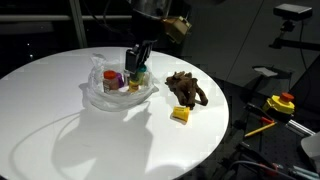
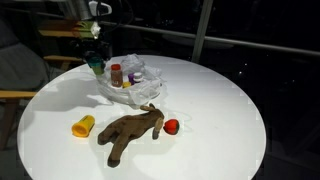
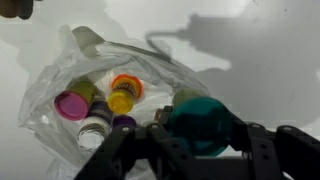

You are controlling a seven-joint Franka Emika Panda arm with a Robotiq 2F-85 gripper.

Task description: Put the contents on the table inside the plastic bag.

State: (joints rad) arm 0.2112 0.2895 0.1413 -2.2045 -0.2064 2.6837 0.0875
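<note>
The teal container (image 3: 203,122) is still hanging above the bag's edge, so my gripper will lower it past that edge next, toward the yellow container with the orange lid (image 3: 125,92).
My gripper (image 3: 200,132) is shut on a teal container (image 3: 203,122), holding it just above the open plastic bag (image 3: 60,75). Inside the bag lie a pink-lidded container (image 3: 70,104), a yellow one with an orange lid (image 3: 125,92), a white-grey one (image 3: 95,126) and a purple one (image 3: 124,122). In both exterior views the gripper (image 1: 138,62) (image 2: 95,58) hangs over the bag's (image 1: 120,92) (image 2: 132,82) edge. The brown plush toy (image 1: 187,88) (image 2: 132,130) lies on the white table (image 1: 70,140) beside the bag. Next to the plush lies a yellow container (image 1: 181,114) (image 2: 83,125).
A small red object (image 2: 171,126) rests by the plush toy. Past the table's edge stand a yellow and red device (image 1: 280,103) and a wooden chair (image 2: 12,95). A camera on a stand (image 1: 292,12) is at the back.
</note>
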